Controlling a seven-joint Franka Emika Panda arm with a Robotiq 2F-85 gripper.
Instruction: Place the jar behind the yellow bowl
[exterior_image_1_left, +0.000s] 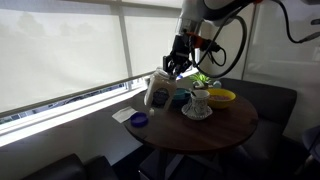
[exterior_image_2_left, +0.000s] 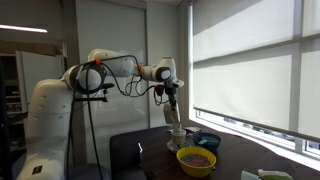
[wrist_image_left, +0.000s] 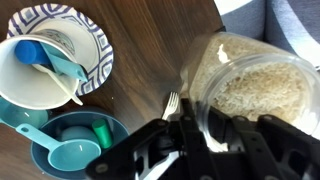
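Note:
The tabletop is bare by the yellow bowl's window side (exterior_image_2_left: 236, 164). My gripper lifts next, swings past the dark teal bowl, then lowers to release the jar (exterior_image_2_left: 177, 135) there.
The jar (exterior_image_1_left: 157, 92) is clear with pale cream grains inside. It hangs tilted just above the round table's window side, left of the bowls. My gripper (exterior_image_1_left: 175, 68) is shut on the jar's rim from above. In the wrist view the jar (wrist_image_left: 250, 85) fills the upper right, and its glass edge sits between my fingers (wrist_image_left: 205, 135). The yellow bowl (exterior_image_1_left: 221, 96) stands at the table's far right side. In an exterior view the bowl (exterior_image_2_left: 196, 160) is nearest the camera, with the jar (exterior_image_2_left: 177, 135) and gripper (exterior_image_2_left: 175, 118) beyond it.
A white cup on a patterned saucer (exterior_image_1_left: 198, 103) (wrist_image_left: 50, 60) and a dark teal bowl (exterior_image_1_left: 180, 98) (wrist_image_left: 75, 145) stand between the jar and the yellow bowl. A white fork (wrist_image_left: 170, 103) lies under the gripper. A small blue lid (exterior_image_1_left: 139, 120) and white paper (exterior_image_1_left: 122, 115) lie near the table's left edge.

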